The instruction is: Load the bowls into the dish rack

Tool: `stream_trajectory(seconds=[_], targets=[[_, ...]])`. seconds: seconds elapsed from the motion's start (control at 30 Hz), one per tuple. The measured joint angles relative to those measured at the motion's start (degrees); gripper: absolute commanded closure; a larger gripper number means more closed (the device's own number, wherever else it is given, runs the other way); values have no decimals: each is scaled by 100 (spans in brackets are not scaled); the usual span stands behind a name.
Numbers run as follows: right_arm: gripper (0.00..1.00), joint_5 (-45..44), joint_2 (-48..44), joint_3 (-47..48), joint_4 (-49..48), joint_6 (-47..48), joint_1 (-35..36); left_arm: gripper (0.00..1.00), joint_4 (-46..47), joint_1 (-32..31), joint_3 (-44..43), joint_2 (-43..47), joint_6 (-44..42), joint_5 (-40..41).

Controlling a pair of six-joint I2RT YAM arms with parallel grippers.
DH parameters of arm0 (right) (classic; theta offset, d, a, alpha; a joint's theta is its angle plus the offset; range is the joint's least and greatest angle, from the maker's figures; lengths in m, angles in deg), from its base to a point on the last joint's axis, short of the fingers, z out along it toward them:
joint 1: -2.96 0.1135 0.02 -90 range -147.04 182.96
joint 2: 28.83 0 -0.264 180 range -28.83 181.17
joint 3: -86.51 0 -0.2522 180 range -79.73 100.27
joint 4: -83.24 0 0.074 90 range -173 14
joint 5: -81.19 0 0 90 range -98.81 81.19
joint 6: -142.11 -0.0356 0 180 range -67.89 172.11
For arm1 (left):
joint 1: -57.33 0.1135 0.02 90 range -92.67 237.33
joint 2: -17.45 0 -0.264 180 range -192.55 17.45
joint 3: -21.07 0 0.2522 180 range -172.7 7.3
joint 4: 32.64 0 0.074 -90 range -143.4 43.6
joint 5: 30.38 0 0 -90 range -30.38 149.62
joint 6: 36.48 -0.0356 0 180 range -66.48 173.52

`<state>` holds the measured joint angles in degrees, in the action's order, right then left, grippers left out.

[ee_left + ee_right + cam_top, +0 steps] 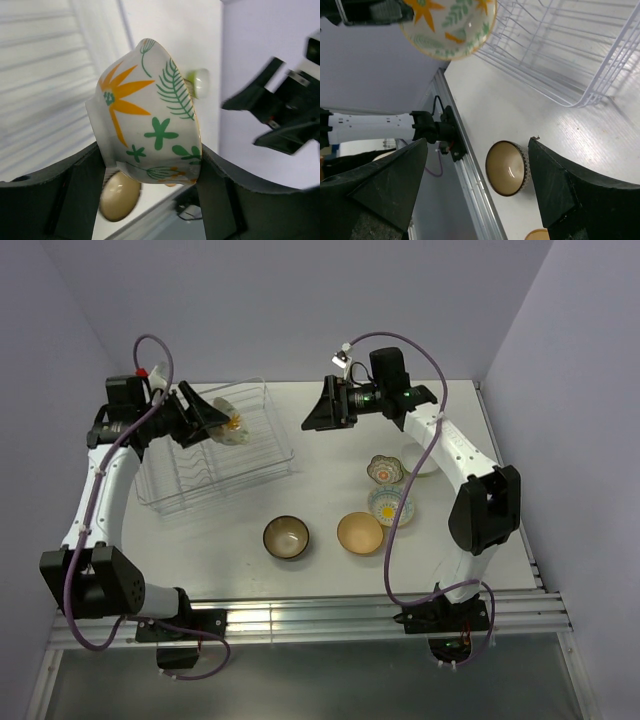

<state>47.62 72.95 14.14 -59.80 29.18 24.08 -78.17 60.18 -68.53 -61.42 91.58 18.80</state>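
Observation:
The rack's near corner by the rack's side [160,488] is empty, so my left gripper will next draw back, turn its fingers downward, and bring the bowl down to release it there.
My left gripper [205,418] is shut on the white bowl with orange flowers [232,428] and holds it tilted above the wire dish rack [200,490]. In the left wrist view the bowl [150,110] sits between both fingers [82,175]. My right gripper [318,412] is open and empty, raised over the back of the table right of the rack. On the table lie the dark brown bowl [286,537], tan-orange bowl [360,532], blue-green patterned bowl [390,505], scalloped bowl [384,470] and pale lime-green bowl [420,460]. The right wrist view shows the rack [560,55], the held bowl [450,25] and the brown bowl [506,167].
Purple-grey walls close in the back and both sides. An aluminium rail [330,615] runs along the table's near edge. The rack holds no other bowl that I can see. The loose bowls cluster at the centre and right of the table.

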Motion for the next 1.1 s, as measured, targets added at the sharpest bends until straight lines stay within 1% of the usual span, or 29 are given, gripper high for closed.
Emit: stream_trajectory(seconds=[0.1, 0.2, 0.27, 0.4, 0.7, 0.87, 1.1], targets=[[12, -111, -26, 116, 295, 280, 0, 100, -610, 345, -452, -120, -619, 365], [12, -195, -109, 118, 625, 553, -4, 100, -1128, 636, -756, -122, -1207, 925], [12, -201, -157, 118, 780, 697, -20, 100, -1429, 778, -911, -122, -1585, 1438], [12, -199, -210, 118, 977, 905, -39, 100, -1836, 883, -994, -98, -2173, 2339], [14, -201, -210, 116, 1191, 1102, -52, 100, -2518, 885, -1001, -81, -3075, 3746], [16, -199, -210, 116, 1215, 1152, -55, 100, -2566, 885, -835, -138, -3324, 4183], [18, -199, -210, 35, 1241, 1198, -55, 100, -2498, 881, -369, -369, -3449, 4334]])
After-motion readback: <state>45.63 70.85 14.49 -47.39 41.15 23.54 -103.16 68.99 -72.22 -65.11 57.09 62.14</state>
